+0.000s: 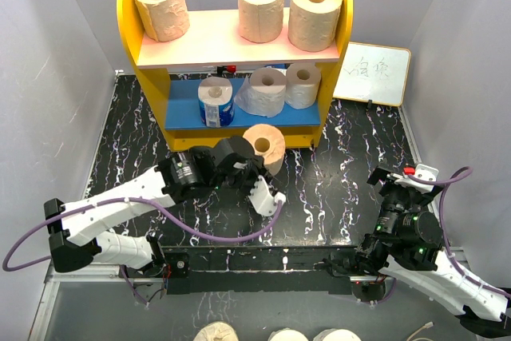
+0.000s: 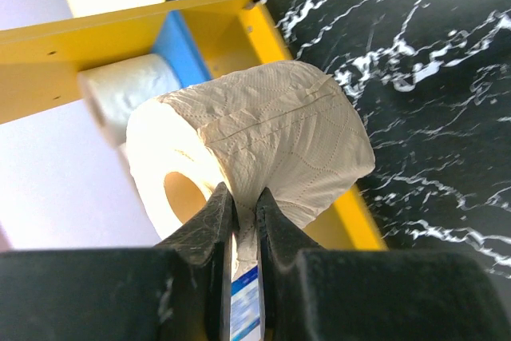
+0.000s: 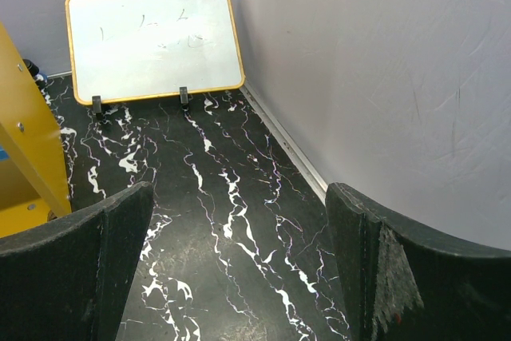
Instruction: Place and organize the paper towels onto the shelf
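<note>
The gap between the rolls on the pink top board is empty, so my left gripper will next rise, carry the tan roll outward onto that part and release it.
The shelf [image 1: 152, 53] has three tan rolls on its pink top board: one on the left [image 1: 162, 8], two on the right [image 1: 261, 8] [image 1: 314, 16]. Its blue lower board [image 1: 180, 109] holds a blue-wrapped white roll [image 1: 215, 101] and two white rolls [image 1: 266, 90] [image 1: 303, 84]. My left gripper [image 1: 257, 164] is shut on a fourth tan roll [image 1: 266, 143], pinching its wall just in front of the shelf's lower front edge. The left wrist view shows that roll [image 2: 271, 141] squeezed between the fingers [image 2: 204, 229]. My right gripper [image 1: 399, 177] is open and empty over the table at right [image 3: 239, 261].
A small whiteboard [image 1: 372, 74] leans on the back wall right of the shelf, also in the right wrist view [image 3: 152, 41]. The shelf's yellow side [image 3: 28, 141] is to the right gripper's left. Grey walls enclose the black marbled table [image 1: 335, 165]. Pale round objects [image 1: 215, 331] lie below the near edge.
</note>
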You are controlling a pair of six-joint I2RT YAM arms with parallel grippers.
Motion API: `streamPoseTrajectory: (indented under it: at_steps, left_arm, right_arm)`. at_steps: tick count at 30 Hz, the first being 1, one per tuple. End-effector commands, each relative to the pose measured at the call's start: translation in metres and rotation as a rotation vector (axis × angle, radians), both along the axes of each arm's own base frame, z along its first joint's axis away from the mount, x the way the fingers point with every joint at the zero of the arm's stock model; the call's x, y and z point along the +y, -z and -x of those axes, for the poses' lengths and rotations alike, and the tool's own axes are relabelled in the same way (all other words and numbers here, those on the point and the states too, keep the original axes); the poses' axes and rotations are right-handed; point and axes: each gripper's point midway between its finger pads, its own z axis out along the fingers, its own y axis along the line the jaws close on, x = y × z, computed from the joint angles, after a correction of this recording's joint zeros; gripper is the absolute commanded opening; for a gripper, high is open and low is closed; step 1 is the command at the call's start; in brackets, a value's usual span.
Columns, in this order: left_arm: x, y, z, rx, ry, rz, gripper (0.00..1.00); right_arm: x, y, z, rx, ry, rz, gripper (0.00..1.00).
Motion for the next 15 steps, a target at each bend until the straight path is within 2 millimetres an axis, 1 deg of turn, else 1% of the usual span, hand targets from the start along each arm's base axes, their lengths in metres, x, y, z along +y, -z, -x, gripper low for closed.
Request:
streamPoseTrajectory:
  at_steps: [1,5,6,10,11,15]
  left_arm:
    - [0.020,-0.042,-0.006,-0.085,-0.012,-0.058,0.00]
    - [0.027,-0.074,0.001,-0.051,-0.015,-0.058,0.00]
    - [0.030,-0.088,0.001,-0.057,-0.023,-0.040,0.00]
    - [0.034,-0.130,-0.007,-0.118,-0.063,0.010,0.00]
    - [0.030,-0.136,-0.011,-0.120,-0.073,0.011,0.00]
    - [0.028,-0.165,-0.019,-0.146,-0.111,0.034,0.00]
  right_arm:
    - [-0.001,-0.003,0.001,-0.021,-0.006,-0.022,0.88]
    - [-0.002,-0.003,0.001,-0.026,-0.007,-0.029,0.88]
    - [-0.002,-0.003,0.001,-0.027,-0.009,-0.029,0.88]
    - [0.000,-0.003,0.000,-0.024,-0.012,-0.022,0.88]
    - [0.001,-0.003,-0.001,-0.023,-0.012,-0.020,0.88]
    - [0.002,-0.003,-0.001,-0.021,-0.013,-0.017,0.88]
